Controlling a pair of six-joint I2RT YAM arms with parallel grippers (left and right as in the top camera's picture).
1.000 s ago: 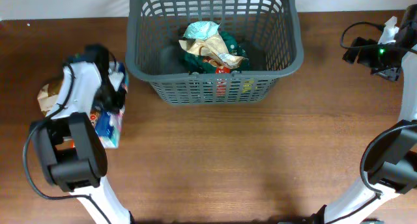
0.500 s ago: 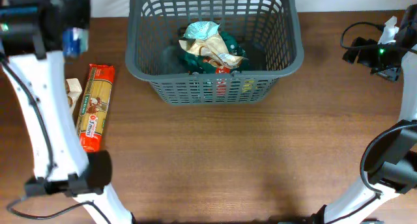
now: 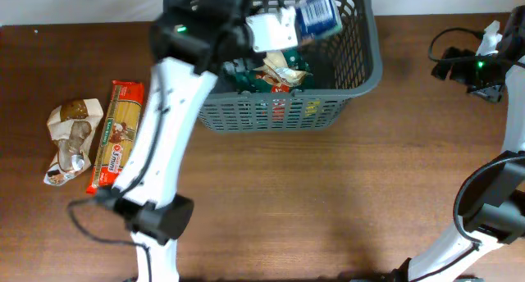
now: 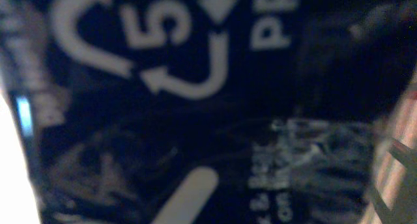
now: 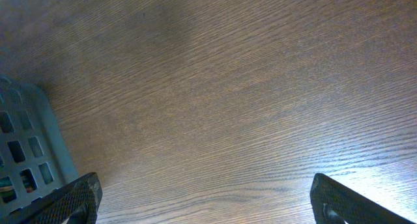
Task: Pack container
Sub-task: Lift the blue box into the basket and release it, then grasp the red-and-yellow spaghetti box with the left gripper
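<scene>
My left gripper lowers the blue packet, still above the packets there, toward the basket's inside by the basket's near side (image 3: 264, 83) next and releases it.
The dark grey lattice basket (image 3: 366, 69) stands at the table's far middle, with several food packets (image 3: 279, 70) lying in it. My left gripper (image 3: 283, 28) reaches over the basket from the left, shut on a blue packet (image 3: 318, 16) that it holds above the basket's inside. In the left wrist view that dark blue packet (image 4: 169, 107) fills the frame and hides the fingers. My right gripper (image 5: 205, 204) is open and empty over bare table to the right of the basket, whose corner (image 5: 26, 142) shows at the left of that view.
A long red and green pasta packet (image 3: 116, 134) and a crumpled brown and white packet (image 3: 69, 138) lie on the table at the left. The right arm's base and cables (image 3: 472, 65) sit at the far right.
My left arm lifted the blue packet off the pile at the left, then swung right with it to above the basket. The pasta and brown packets are uncovered. The right arm has not moved.
</scene>
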